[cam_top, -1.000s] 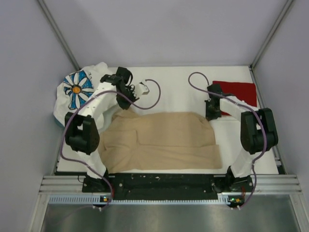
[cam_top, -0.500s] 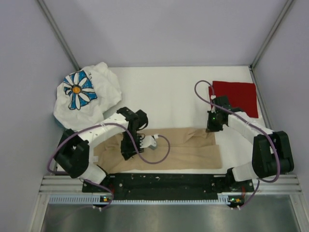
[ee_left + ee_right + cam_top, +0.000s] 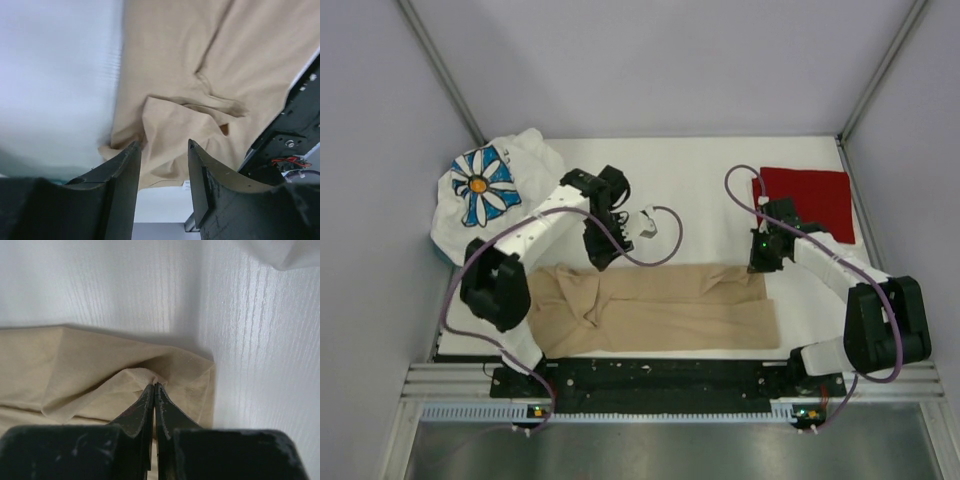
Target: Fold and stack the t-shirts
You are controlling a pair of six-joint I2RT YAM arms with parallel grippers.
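This flap rumples the end of the folded t-shirt. My left gripper will lower its open fingers to the corner of the tan t-shirt's folded-over flap (image 3: 599,279) (image 3: 152,103) below and close there.
The tan t-shirt (image 3: 670,310) lies as a long folded strip along the near edge of the white table, with a rumpled left end. My left gripper (image 3: 597,253) hovers over the strip's far left edge. In the left wrist view it (image 3: 163,145) is open and empty, with the tan cloth (image 3: 175,75) below it. My right gripper (image 3: 758,262) is at the strip's far right corner. In the right wrist view it (image 3: 154,386) is shut on a pinched fold of the tan cloth (image 3: 75,365). The dark red t-shirt (image 3: 807,200) lies folded flat at the back right. The white daisy t-shirt (image 3: 490,195) lies crumpled at the back left.
The bare white tabletop (image 3: 690,190) lies between the shirts at the back. A black rail (image 3: 660,375) carries the arm bases along the near edge and shows in the left wrist view (image 3: 300,120). Grey walls close in the sides and back.
The tan shirt's far half was folded toward the near edge into a strip. Since half a second ago my left gripper has moved back off the strip; the right gripper has stayed.
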